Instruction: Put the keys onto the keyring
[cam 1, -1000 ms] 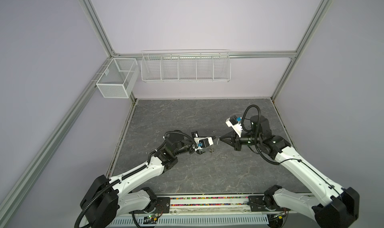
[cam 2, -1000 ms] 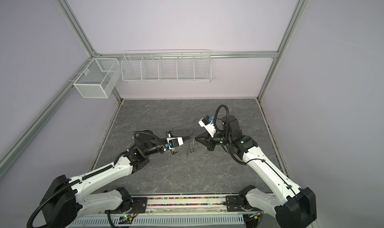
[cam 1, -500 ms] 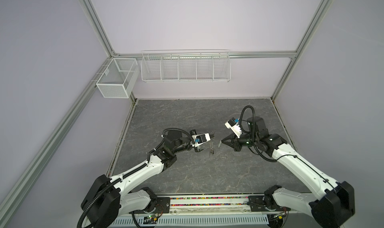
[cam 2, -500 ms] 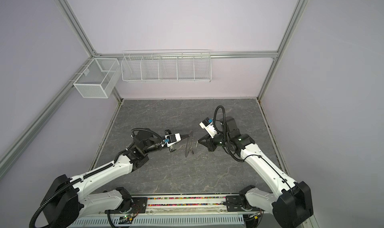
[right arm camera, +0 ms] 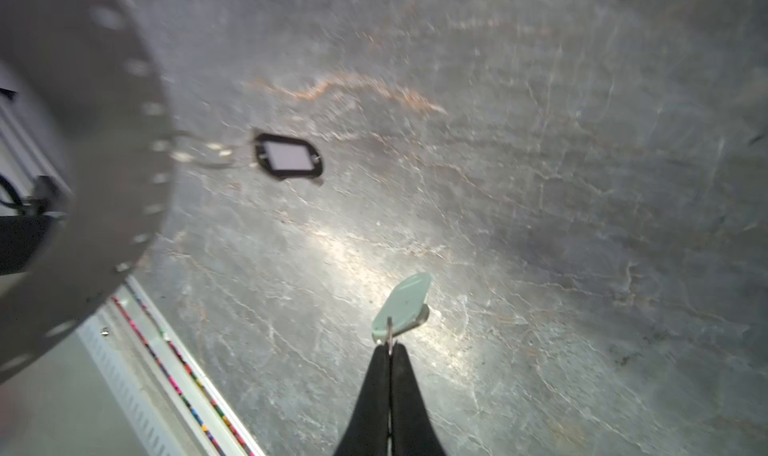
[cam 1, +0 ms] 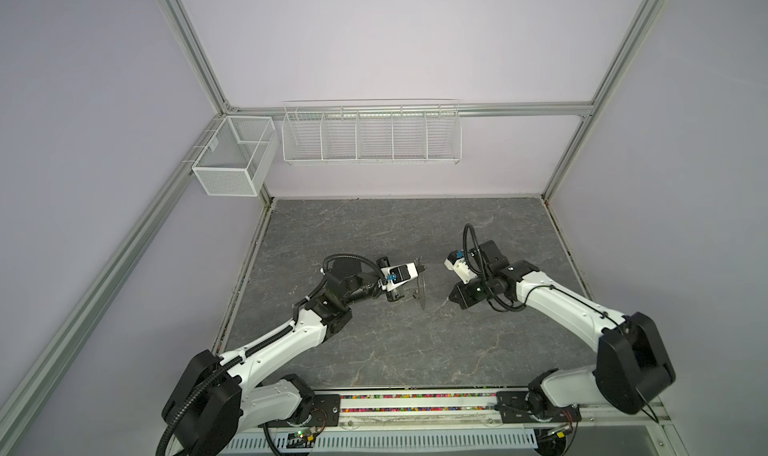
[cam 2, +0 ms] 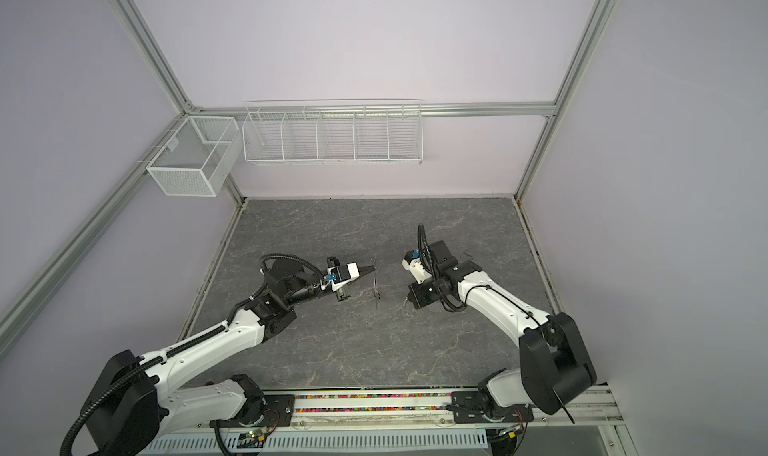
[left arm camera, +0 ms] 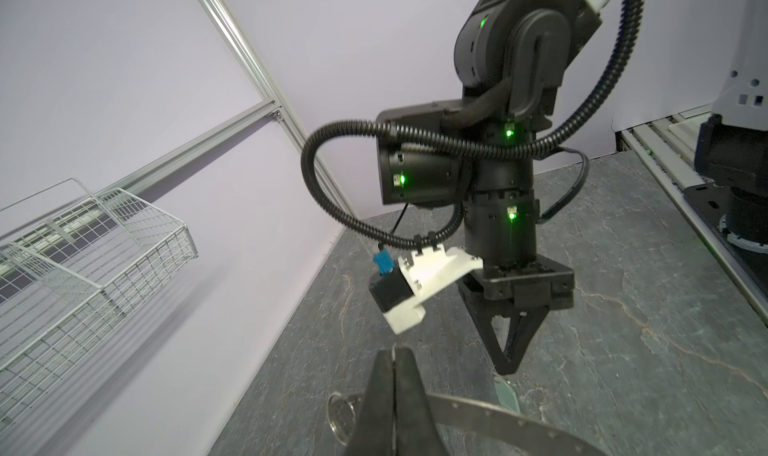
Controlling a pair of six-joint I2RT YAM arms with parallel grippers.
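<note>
The spot on the bare tabletop below is clear of the keyring point(cam 1: 422, 293). My right gripper should move down to it and let go of the key's metal end there.
My left gripper point(left arm camera: 394, 352) is shut on the rim of the keyring point(left arm camera: 498, 420), a flat grey metal ring with small holes. It holds the ring upright above the table; in both top views the keyring point(cam 1: 422, 293) shows edge-on. A key with a black tag point(right arm camera: 289, 156) hangs from the keyring's point(right arm camera: 83, 142) rim. Its small silver ring point(left arm camera: 343, 412) shows beside my left fingers. To the right, my right gripper point(right arm camera: 390, 348) is shut on the metal end of the key with the pale green tag point(right arm camera: 403, 308), low over the table. The right gripper point(cam 1: 453, 299) stands apart from the keyring.
A white mesh box point(cam 1: 232, 158) hangs on the left frame rail and a long wire basket point(cam 1: 370, 135) on the back wall. A rail with coloured markings point(cam 1: 415, 402) runs along the table's front edge. The dark stone-patterned table point(cam 1: 395, 350) lies below.
My right gripper has drawn back from the keyring, moving right and down towards the table. The left gripper has kept the keyring in nearly the same place.
</note>
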